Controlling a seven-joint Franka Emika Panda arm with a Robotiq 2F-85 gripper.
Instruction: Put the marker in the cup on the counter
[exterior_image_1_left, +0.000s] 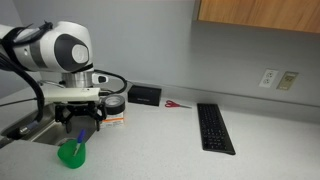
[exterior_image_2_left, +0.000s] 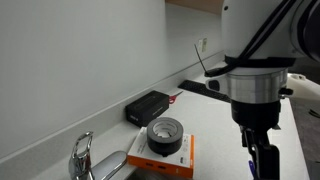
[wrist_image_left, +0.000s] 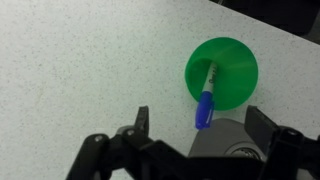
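My gripper will next move slightly to the right in the wrist view and close on the marker's blue end (exterior_image_1_left: 80, 135) (wrist_image_left: 204, 112), because it sticks out between the open fingers.
The green cup (wrist_image_left: 222, 71) stands on the pale speckled counter (wrist_image_left: 70, 70); it also shows in an exterior view (exterior_image_1_left: 72, 154). The marker (wrist_image_left: 205, 100) leans inside the cup, whitish end down in it and blue end sticking out over the near rim. My gripper (wrist_image_left: 200, 125) hovers just above the cup and is open, its two fingers wide apart on either side of the marker's blue end without touching it. In an exterior view the gripper (exterior_image_1_left: 78, 125) hangs right over the cup. The cup is out of view where the gripper (exterior_image_2_left: 262, 160) shows at the lower right.
A dark grey tape roll (exterior_image_2_left: 165, 131) lies on an orange-and-white box (exterior_image_2_left: 168, 156). A black box (exterior_image_2_left: 147, 106) stands by the wall. A black keyboard (exterior_image_1_left: 214, 128) and red scissors (exterior_image_1_left: 176, 104) lie further along. The steel sink (exterior_image_1_left: 25, 128) and faucet (exterior_image_2_left: 82, 158) are beside the cup.
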